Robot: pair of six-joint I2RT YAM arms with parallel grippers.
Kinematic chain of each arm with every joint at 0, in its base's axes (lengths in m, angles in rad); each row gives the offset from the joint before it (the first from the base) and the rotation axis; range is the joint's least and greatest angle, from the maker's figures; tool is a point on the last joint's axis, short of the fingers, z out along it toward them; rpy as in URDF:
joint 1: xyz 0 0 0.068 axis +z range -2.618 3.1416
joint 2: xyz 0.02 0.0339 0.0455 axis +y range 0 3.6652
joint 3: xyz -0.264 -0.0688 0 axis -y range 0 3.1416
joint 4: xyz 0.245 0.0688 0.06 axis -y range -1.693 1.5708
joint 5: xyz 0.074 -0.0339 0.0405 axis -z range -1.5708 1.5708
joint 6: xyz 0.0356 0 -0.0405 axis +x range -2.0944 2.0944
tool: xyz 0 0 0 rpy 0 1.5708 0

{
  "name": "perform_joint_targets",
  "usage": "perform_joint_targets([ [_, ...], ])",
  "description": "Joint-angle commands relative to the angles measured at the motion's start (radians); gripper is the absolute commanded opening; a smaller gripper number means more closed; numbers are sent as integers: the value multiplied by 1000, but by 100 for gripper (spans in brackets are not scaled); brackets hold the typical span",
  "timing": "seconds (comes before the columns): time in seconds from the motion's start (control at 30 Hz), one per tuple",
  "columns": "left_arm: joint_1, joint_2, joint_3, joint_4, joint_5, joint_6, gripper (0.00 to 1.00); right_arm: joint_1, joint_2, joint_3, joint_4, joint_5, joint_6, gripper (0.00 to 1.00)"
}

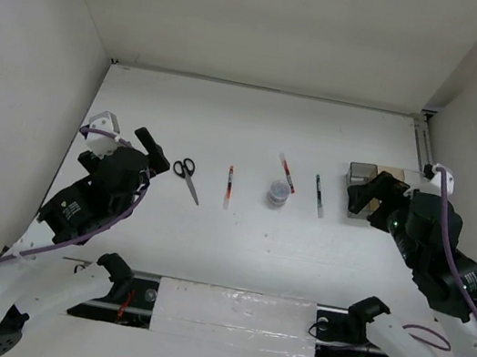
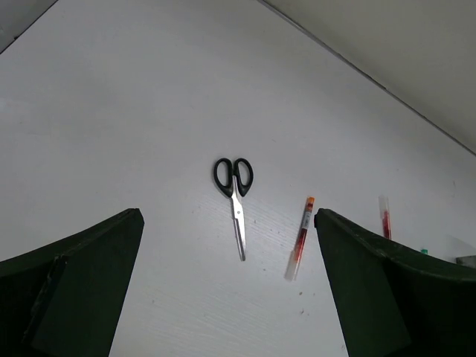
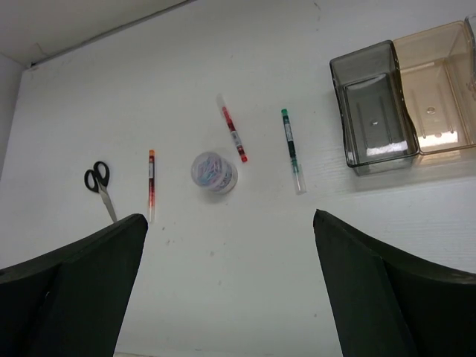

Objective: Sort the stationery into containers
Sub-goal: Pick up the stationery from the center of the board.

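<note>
I need to move my right gripper past the green pen and lower it around the tub's sides, since the round clear tub (image 1: 278, 193) is across that pen from the containers.
The stationery lies in a row across the table. From the left there are black-handled scissors (image 1: 187, 177) (image 2: 234, 195) (image 3: 99, 186), a red-and-white pen (image 1: 229, 184) (image 2: 300, 238) (image 3: 151, 184), a small round clear tub (image 1: 278, 193) (image 3: 214, 171), a second red pen (image 1: 287, 172) (image 3: 233, 134) and a green pen (image 1: 319, 195) (image 3: 291, 149). The containers stand at the right: a dark grey compartment (image 3: 372, 111) (image 1: 364, 176) with a tan one (image 3: 435, 89) beside it, both empty. My left gripper (image 1: 130, 139) (image 2: 227, 216) hovers open just left of the scissors. My right gripper (image 1: 376, 195) (image 3: 230, 219) is open over the containers.
White walls close the table on the left, back and right. A metal rail (image 1: 424, 147) runs along the right wall behind the containers. The arm bases and a cable slot (image 1: 233, 312) line the near edge.
</note>
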Motion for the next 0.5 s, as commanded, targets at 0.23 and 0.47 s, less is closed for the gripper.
perform_joint_targets([
  [0.23, 3, -8, -5, 1, -32, -12, 100, 8, -25, -4, 104, -94, -28, 100],
  [0.47, 3, -8, -5, 11, -12, -3, 100, 69, 185, -129, 291, -226, 50, 100],
])
